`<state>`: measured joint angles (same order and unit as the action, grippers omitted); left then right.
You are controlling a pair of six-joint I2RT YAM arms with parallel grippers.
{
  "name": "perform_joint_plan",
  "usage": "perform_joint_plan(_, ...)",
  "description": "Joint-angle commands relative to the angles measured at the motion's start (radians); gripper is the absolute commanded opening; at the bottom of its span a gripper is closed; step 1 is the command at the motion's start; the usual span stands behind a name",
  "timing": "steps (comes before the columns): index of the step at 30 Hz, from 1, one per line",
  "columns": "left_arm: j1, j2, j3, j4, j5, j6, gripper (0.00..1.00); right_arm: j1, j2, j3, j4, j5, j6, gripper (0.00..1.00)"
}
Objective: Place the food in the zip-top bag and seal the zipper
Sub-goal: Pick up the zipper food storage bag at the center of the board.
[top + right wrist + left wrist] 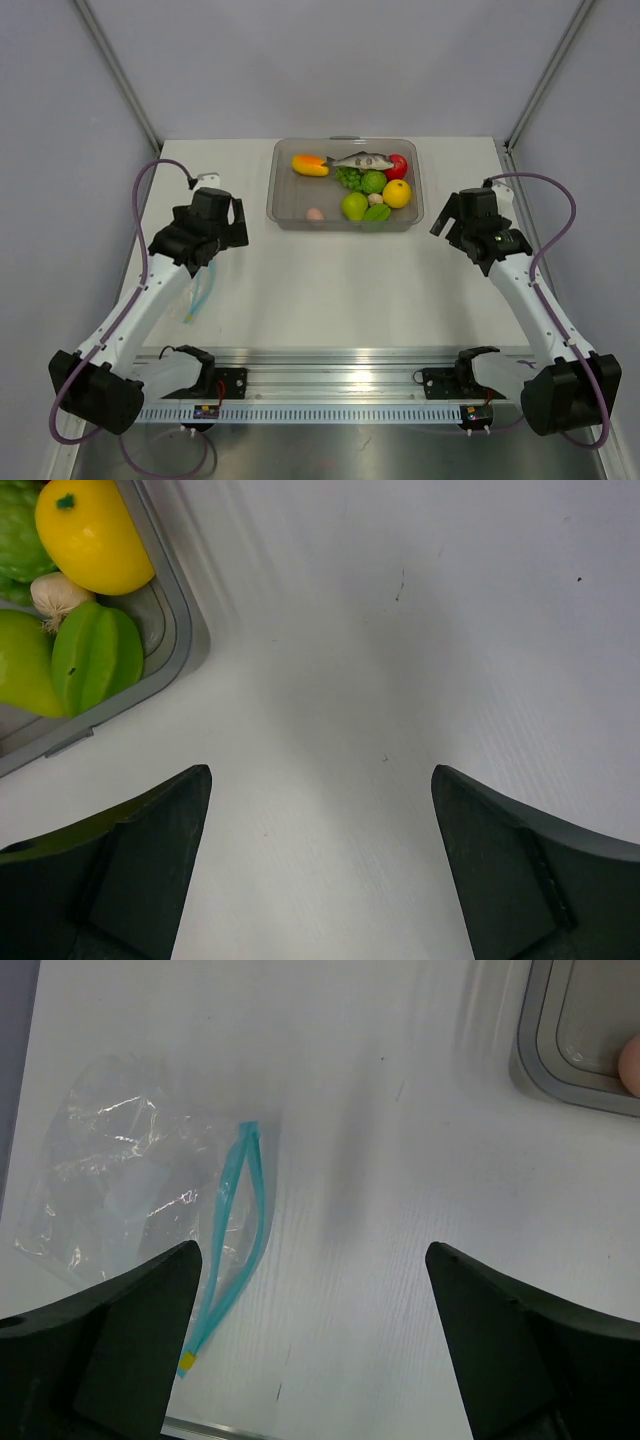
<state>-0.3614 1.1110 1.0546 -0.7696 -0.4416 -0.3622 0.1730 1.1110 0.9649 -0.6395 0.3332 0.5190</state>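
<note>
Next, my left gripper turns, goes down to the left in the wrist view and closes, since the zipper's bag-side piece, parted from its mate, lies below it there.
The food lies in a clear grey tray at the back: an orange mango shape, a fish, a yellow fruit, a green pear, a pinkish egg. The zip-top bag lies flat on the table, empty, and its teal zipper gapes a little. In the top view the bag is partly under the left arm. My left gripper is open and empty, hovering right of the zipper. My right gripper is open and empty, right of the tray.
The tray's corner and the egg show at the upper right of the left wrist view. The right wrist view shows the tray rim, yellow fruit, green star fruit and garlic. A metal rail runs along the near edge.
</note>
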Motion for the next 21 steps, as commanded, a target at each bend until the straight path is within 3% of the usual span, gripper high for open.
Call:
perform_joint_plan(1, 0.006, -0.028, 0.024, 0.027, -0.026, -0.02, 0.99, 0.003, -0.01, -0.017, 0.05, -0.016, -0.005, 1.0)
perform_joint_plan(9, 0.019, 0.016, -0.004, -0.003, -0.081, -0.067, 0.99, 0.005, -0.049, -0.074, 0.095, -0.105, -0.016, 0.99)
perform_joint_plan(15, 0.038, 0.161, -0.03, -0.135, -0.25, -0.303, 0.99, 0.005, -0.099, -0.106, 0.129, -0.131, -0.016, 0.99)
perform_joint_plan(21, 0.042, 0.26, -0.05, -0.157, -0.365, -0.409, 0.99, 0.005, -0.106, -0.132, 0.167, -0.174, -0.007, 1.0)
